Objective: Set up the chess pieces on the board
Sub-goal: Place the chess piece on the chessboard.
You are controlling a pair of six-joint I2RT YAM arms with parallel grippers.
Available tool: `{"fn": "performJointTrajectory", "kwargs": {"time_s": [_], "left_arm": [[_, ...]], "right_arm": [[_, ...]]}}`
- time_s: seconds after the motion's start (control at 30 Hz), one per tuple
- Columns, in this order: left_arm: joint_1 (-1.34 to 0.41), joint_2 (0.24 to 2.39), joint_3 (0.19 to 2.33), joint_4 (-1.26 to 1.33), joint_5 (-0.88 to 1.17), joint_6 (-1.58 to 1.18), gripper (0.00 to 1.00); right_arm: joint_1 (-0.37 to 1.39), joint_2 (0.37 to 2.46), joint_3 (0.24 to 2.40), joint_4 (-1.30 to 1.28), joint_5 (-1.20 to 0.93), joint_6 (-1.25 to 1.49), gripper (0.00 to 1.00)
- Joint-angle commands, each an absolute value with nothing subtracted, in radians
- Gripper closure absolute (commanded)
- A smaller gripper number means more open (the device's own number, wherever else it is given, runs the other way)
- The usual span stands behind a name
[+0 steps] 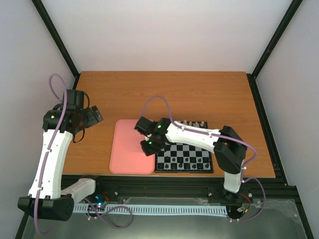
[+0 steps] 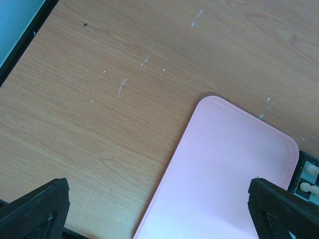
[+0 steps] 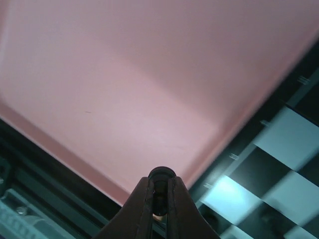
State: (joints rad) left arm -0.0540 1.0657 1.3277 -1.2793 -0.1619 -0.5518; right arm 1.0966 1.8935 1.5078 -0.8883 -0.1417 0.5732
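My right gripper moves toward the right in the top view next, lowers there and releases, since the white second-row square beside the tray stands empty.
The board (image 1: 183, 171) lies at the table's near edge, right of a pink tray (image 1: 130, 149). Several black chess pieces (image 1: 180, 162) stand on its near rows. My right gripper (image 1: 148, 146) hovers over the tray's right edge beside the board's left rim. In the right wrist view the gripper (image 3: 160, 191) is shut on a small black chess piece (image 3: 161, 175), with the tray (image 3: 139, 89) below and board squares (image 3: 291, 137) at the right. My left gripper (image 1: 94, 117) is open and empty, raised left of the tray; its fingers (image 2: 35, 206) frame bare table and tray (image 2: 224, 174).
Cream-white pieces (image 1: 192, 123) stand along the board's far row; two show at the board's corner in the left wrist view (image 2: 311, 170). The black frame rail (image 1: 164, 181) runs along the table's near edge. The right arm (image 1: 199, 135) stretches over the board's far half.
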Motion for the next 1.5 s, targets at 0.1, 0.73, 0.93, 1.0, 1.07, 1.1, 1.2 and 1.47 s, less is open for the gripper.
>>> {"fn": "performJointTrajectory", "kwargs": {"time_s": [0.1,0.73,0.93,1.0,1.07,1.1,1.2,1.47], "left_arm": [[-0.049,1.060,1.309,-1.260,-0.149,-0.525,0.00],[-0.049,1.066,1.289,-1.252,-0.152,-0.527,0.00],[-0.050,1.065,1.281,-1.252,-0.153,-0.525,0.00],[-0.049,1.063,1.279,-1.252,-0.154,-0.527,0.00],[-0.050,1.063,1.276,-1.253,-0.155,-0.526,0.00],[-0.050,1.062,1.276,-1.252,-0.155,-0.525,0.00],[-0.050,1.060,1.275,-1.252,-0.156,-0.523,0.00],[-0.050,1.059,1.273,-1.253,-0.156,-0.521,0.00]], "right_arm": [[1.051,1.805,1.360,-0.839,-0.121,0.594,0.97],[1.045,1.785,1.246,-0.831,-0.097,0.605,0.97],[1.038,1.796,1.235,-0.834,-0.085,0.607,0.97],[1.034,1.802,1.233,-0.837,-0.081,0.607,0.97],[1.033,1.805,1.233,-0.836,-0.085,0.606,0.97],[1.033,1.808,1.232,-0.836,-0.088,0.606,0.96],[1.033,1.814,1.230,-0.833,-0.096,0.606,0.92],[1.033,1.809,1.252,-0.839,-0.097,0.600,0.81]]}}
